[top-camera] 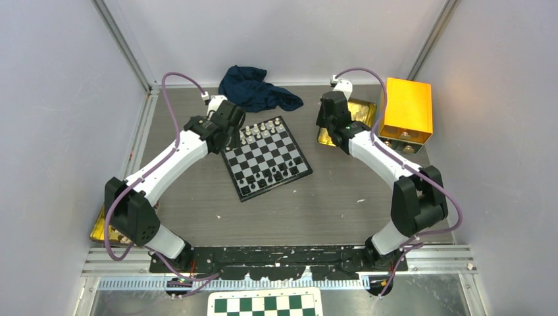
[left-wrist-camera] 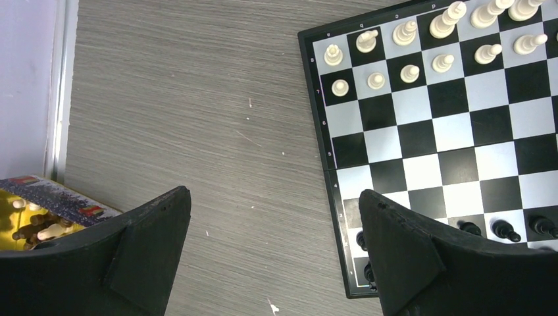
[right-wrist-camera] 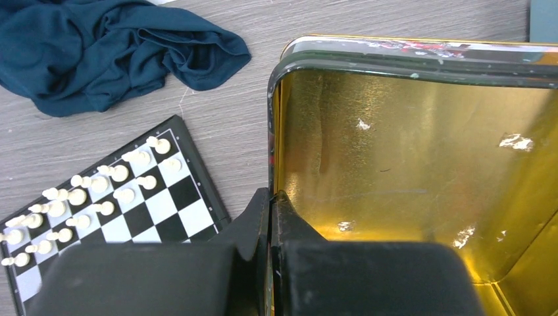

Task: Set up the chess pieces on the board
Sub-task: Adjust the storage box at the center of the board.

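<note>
Next, my right gripper draws the gold tin (right-wrist-camera: 395, 164) back, turns and lowers it, and lets it go on the bare tabletop beside the board, below and back.
The board (top-camera: 266, 158) lies tilted in the middle of the table. White chess pieces (top-camera: 260, 131) fill its two far rows and black chess pieces (top-camera: 270, 176) its two near rows. My left gripper (top-camera: 230, 135) hovers at the board's left edge. In the left wrist view it (left-wrist-camera: 273, 194) is open and empty over bare table, with the board (left-wrist-camera: 434, 131), white pieces (left-wrist-camera: 405, 31) and black pieces (left-wrist-camera: 503, 229) to its right. My right gripper (right-wrist-camera: 271, 194) is shut on the left wall of a gold tin (right-wrist-camera: 395, 164) beside the board (right-wrist-camera: 161, 204).
A dark blue cloth (top-camera: 256, 89) lies behind the board. A yellow box (top-camera: 408, 108) stands at the back right, next to the gold tin (top-camera: 358, 112). Another tin (left-wrist-camera: 26, 217) holding loose pieces sits at the left edge. A green-and-white checkered board (top-camera: 263, 304) lies below the arm bases.
</note>
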Controlling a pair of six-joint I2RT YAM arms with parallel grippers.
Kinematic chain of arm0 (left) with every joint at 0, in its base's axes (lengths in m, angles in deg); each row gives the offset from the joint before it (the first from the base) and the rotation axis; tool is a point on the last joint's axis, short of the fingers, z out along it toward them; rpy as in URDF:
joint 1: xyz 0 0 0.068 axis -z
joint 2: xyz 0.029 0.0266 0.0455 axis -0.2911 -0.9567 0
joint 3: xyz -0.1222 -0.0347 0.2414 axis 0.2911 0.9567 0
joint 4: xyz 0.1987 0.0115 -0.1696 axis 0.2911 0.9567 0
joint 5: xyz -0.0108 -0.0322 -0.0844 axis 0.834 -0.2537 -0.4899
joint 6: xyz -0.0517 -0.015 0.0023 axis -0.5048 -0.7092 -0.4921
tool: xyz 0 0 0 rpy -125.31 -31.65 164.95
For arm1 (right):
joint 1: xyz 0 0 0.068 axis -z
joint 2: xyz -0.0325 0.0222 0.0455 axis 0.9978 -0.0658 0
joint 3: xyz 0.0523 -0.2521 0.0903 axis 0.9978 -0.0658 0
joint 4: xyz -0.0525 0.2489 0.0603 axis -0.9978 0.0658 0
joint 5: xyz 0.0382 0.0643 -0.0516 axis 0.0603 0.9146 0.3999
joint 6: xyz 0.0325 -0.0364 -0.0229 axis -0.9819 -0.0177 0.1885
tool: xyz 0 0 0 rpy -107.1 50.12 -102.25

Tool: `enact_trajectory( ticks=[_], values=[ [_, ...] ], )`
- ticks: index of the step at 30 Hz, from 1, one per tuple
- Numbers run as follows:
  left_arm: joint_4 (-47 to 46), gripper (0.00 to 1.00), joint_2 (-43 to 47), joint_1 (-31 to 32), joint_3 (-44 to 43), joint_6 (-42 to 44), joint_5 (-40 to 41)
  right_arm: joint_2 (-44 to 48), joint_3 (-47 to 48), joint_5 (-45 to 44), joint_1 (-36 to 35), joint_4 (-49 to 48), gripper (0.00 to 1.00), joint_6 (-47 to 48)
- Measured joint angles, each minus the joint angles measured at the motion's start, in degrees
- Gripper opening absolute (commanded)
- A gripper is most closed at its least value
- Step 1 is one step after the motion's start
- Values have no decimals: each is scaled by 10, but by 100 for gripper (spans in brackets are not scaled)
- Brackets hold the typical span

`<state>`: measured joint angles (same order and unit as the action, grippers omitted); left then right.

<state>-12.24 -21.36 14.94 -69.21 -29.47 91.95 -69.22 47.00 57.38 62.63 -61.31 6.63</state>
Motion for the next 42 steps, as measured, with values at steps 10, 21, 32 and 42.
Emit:
enact_trajectory(
  ticks=[10,21,32,42],
  values=[
    [-1,100,0,0,0,0,-2,-97,104,4,8,96,1,-17],
    [-3,100,0,0,0,1,-2,-185,167,53,30,193,1,-41],
    [-5,100,-5,-1,0,7,-2,-221,195,86,32,252,1,-17],
    [-7,100,-12,-1,0,9,-6,-223,209,149,35,339,1,86]
  ],
)
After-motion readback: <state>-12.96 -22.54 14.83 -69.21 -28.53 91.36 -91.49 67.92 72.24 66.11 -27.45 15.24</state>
